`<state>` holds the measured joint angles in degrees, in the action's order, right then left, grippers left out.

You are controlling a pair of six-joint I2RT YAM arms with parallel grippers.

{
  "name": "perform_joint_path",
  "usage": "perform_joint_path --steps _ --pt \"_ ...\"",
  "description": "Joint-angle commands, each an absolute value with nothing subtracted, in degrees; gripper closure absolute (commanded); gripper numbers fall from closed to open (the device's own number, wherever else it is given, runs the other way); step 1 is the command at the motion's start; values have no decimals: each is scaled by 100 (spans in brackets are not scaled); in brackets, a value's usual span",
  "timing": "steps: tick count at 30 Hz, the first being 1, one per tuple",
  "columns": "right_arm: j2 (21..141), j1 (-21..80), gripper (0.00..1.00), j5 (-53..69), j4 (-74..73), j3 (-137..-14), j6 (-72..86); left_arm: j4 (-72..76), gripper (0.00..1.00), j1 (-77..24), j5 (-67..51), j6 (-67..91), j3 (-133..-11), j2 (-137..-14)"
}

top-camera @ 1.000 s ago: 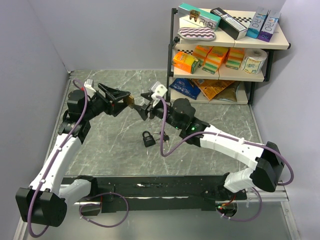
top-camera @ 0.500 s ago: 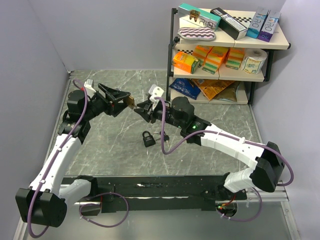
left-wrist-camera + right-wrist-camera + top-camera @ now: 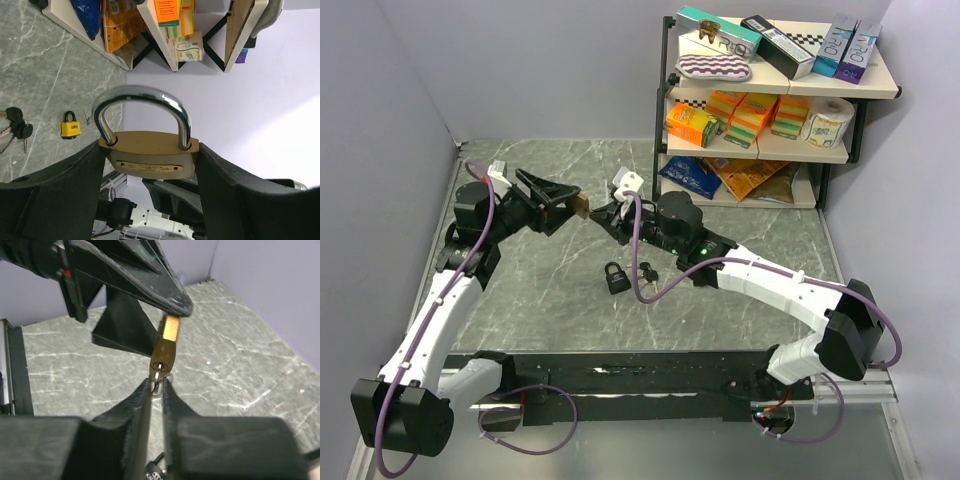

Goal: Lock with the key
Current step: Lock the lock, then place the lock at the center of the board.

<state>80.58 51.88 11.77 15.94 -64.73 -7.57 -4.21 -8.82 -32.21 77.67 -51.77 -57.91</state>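
The left gripper should next move back, tip downward and lower the padlock for release onto marble clear of keys, which is below and back of the gripper.
A brass padlock [image 3: 147, 156] with a steel shackle [image 3: 140, 96] is held off the table, my left gripper [image 3: 148, 161] shut on its body from both sides. Both shackle legs enter the body. In the top view the padlock [image 3: 580, 205] hangs between the two arms, with the left gripper [image 3: 568, 201] on its left and my right gripper [image 3: 599, 212] on its right. In the right wrist view a small silver key [image 3: 158, 376] sticks out of the padlock's [image 3: 165, 347] keyhole. My right gripper [image 3: 158, 385] is shut on that key.
A black padlock [image 3: 615, 277] and a bunch of keys [image 3: 647, 270] lie on the marble table below the grippers. A small yellow padlock [image 3: 70, 128] lies further off. A stocked shelf [image 3: 770, 100] stands at the back right.
My right arm has moved left up to the brass padlock, and its jaws have closed from wide onto the key. The left arm and the padlock have stayed still.
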Motion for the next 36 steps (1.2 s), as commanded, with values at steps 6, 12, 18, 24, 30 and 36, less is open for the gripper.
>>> perform_joint_path --steps 6,12,18,24,30,36 --pt "8007 5343 100 1011 1802 -6601 -940 -167 99 -826 -3138 8059 -5308 -5712" --pt "7805 5519 100 642 1846 -6294 -853 -219 99 -572 -2936 8112 -5537 -5871" --pt "7559 5572 100 264 1750 -6038 -607 -343 99 -106 -2672 8235 -5572 -5941" --pt "7348 5608 100 220 1600 -5880 -422 -440 99 299 -2523 8332 -5432 -5924" --pt "7111 5529 100 185 1161 -5757 -220 -1711 99 255 -2338 6166 -6062 -6090" --pt "6786 5142 100 387 598 -5573 -18 -3820 99 -465 -1434 3351 -6171 -6504"
